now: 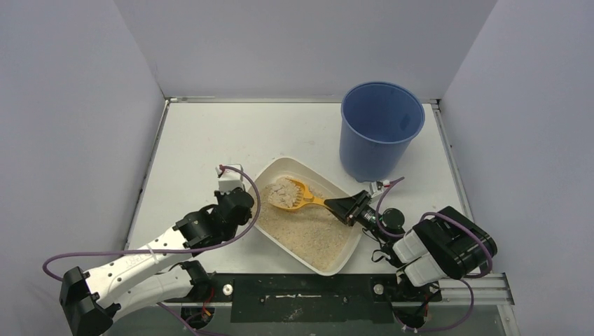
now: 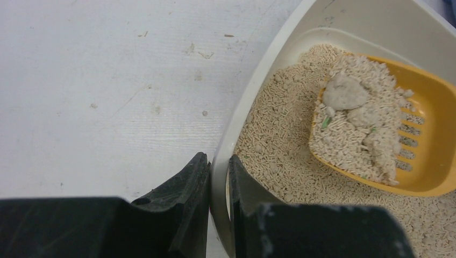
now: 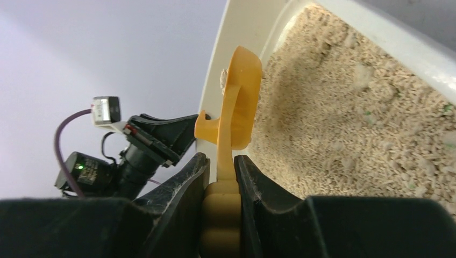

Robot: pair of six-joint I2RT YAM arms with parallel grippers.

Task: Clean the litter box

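Note:
My left gripper lowers the litter box's rim toward the white table next and spreads its fingers to release it, since the table lies below.
The off-white litter box (image 1: 335,261) with beige litter sits at the table's near middle. My left gripper (image 1: 242,204) is shut on its left rim (image 2: 219,177), one finger outside and one inside. My right gripper (image 1: 344,208) is shut on the handle of the orange slotted scoop (image 1: 294,195). The scoop (image 2: 430,140) is over the far end of the box and holds litter with grey clumps (image 2: 347,94). In the right wrist view the scoop (image 3: 242,91) stands edge-on above my fingers, with the handle (image 3: 220,215) between them.
A tall blue bucket (image 1: 380,129) stands at the back right, just beyond the litter box. Grey walls enclose the white table (image 1: 203,140) on three sides. The left arm's wrist (image 3: 134,150) shows beyond the box rim.

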